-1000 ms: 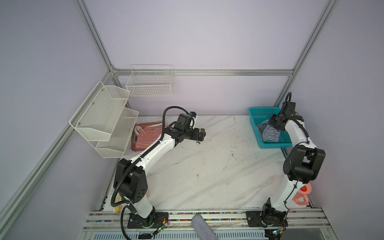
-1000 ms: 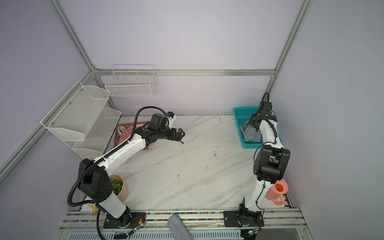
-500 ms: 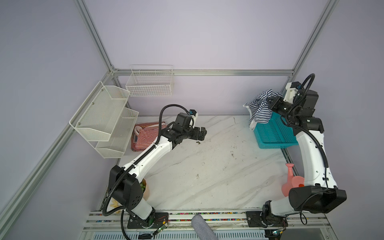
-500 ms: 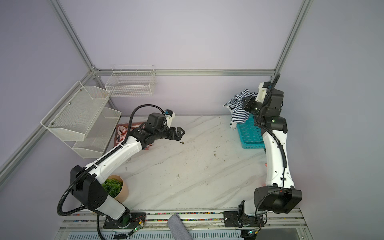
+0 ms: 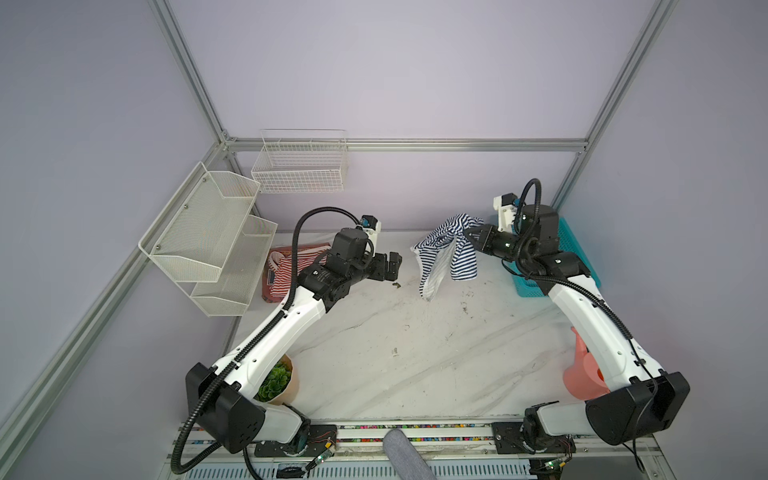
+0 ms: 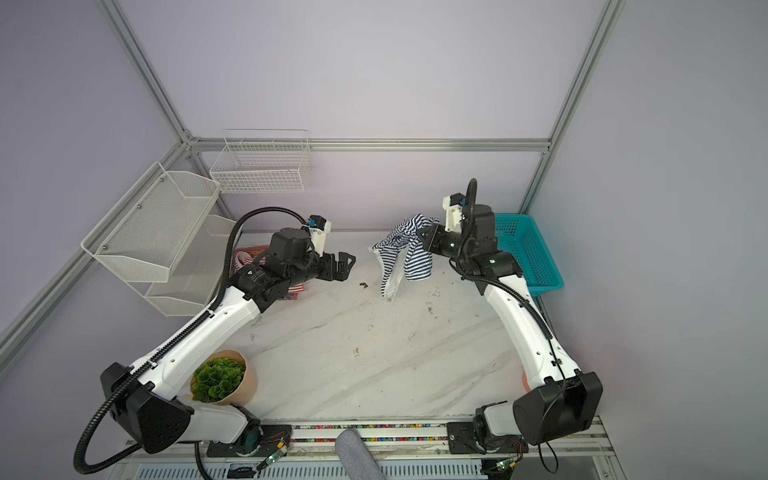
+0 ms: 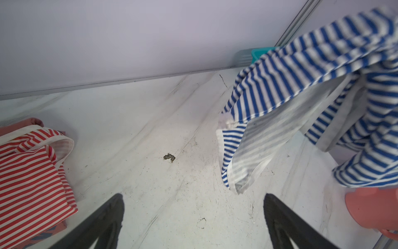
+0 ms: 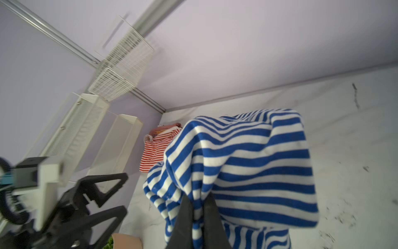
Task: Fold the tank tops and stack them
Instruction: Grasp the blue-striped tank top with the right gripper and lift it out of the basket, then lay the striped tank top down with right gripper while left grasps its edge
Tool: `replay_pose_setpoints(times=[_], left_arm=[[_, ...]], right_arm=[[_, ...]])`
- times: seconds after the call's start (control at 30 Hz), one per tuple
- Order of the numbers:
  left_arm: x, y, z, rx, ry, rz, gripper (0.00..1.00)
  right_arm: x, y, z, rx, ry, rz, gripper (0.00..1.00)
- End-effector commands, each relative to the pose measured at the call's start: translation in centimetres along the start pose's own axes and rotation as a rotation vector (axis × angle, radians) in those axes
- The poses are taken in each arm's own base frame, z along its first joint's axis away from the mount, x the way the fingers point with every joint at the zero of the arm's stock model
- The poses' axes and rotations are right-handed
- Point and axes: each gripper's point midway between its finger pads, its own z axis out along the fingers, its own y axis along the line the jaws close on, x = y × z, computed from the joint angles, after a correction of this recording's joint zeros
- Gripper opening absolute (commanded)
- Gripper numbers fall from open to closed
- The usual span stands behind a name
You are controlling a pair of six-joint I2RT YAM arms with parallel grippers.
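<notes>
Next, my right gripper needs to move down and back over the bare middle of the marble to release the fold, since that clear patch has room for the hanging top.
The navy-and-white striped tank top (image 5: 451,249) (image 6: 409,253) hangs bunched in the air above the back of the table. My right gripper (image 5: 473,237) (image 6: 426,237) (image 8: 199,198) is shut on a fold of it, and its loose ends dangle just above the marble. The red-and-white striped tank top (image 5: 282,276) (image 7: 28,163) (image 8: 157,148) lies folded at the back left. My left gripper (image 5: 392,266) (image 6: 349,264) (image 7: 193,198) hovers open between the two tops, with nothing between its fingers.
A rust-red garment (image 5: 291,251) lies under the red-striped top. A teal basket (image 5: 582,257) (image 6: 528,249) stands at the back right. White mesh shelves (image 5: 208,232) hang on the left wall and a wire basket on the back wall. A potted plant (image 6: 220,378) and a pink watering can (image 5: 584,374) stand near the front corners.
My right arm has lifted the navy-striped top out of the teal basket and carried it left over the table. My left gripper has stayed open and moved up.
</notes>
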Motion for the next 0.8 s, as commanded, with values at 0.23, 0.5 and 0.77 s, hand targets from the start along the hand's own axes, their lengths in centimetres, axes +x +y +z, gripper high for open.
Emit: replay_pose_setpoints(times=[0.23, 0.5, 0.77], left_arm=[[0.8, 0.6, -0.5, -0.024, -0.001, 0.001, 1.0], [2.8, 1.0, 0.1, -0.032, 0.058, -0.004, 1.0], [7.3, 1.7, 0.1, -0.046, 0.175, -0.023, 1.0]], right_arm=[[3.2, 1.2, 1.1, 0.009, -0.029, 0.069, 0.0], [16.0, 0.7, 9.8, 0.018, 0.271, 0.13, 0.56], [15.1, 2.3, 9.8, 0.021, 0.25, 0.08, 0.73]])
